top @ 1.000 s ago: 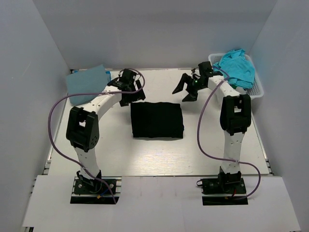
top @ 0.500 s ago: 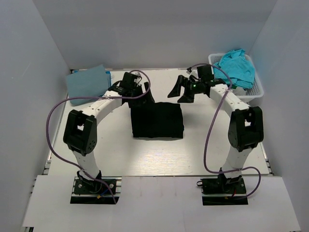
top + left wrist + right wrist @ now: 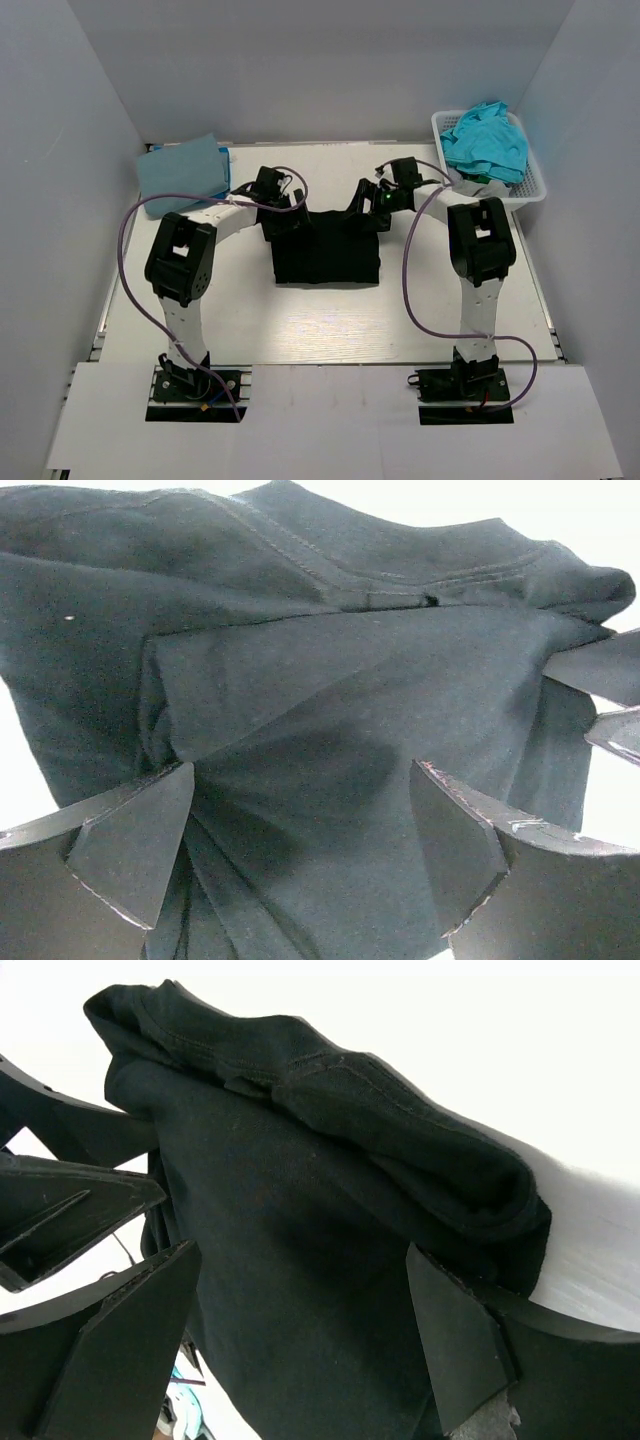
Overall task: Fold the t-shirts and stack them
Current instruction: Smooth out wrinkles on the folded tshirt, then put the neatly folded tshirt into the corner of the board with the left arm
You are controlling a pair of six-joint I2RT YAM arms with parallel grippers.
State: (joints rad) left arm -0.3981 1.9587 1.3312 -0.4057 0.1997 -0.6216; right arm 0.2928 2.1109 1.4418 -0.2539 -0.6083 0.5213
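The left gripper should next lift back toward the black t-shirt's side edge nearer the light blue t-shirt, then go down with its fingers on both sides of the bunched fold, because one finger covers it.
A folded black t-shirt (image 3: 325, 250) lies in the middle of the table. My left gripper (image 3: 288, 222) is open over its far left corner; in the left wrist view the black cloth (image 3: 330, 710) fills the space between the fingers (image 3: 130, 840). My right gripper (image 3: 362, 218) is open over the far right corner, with the folded black edge (image 3: 320, 1190) between its fingers (image 3: 450, 1330). A folded light blue t-shirt (image 3: 182, 172) lies at the far left. A turquoise t-shirt (image 3: 488, 140) is bunched in the white basket (image 3: 530, 190).
The white slotted basket stands at the far right corner. Grey walls enclose the table on three sides. Purple cables loop off both arms. The left gripper's fingers show at the left of the right wrist view (image 3: 70, 1200).
Both grippers have come down and inward from behind the black t-shirt onto its far corners. The shirts have not moved.
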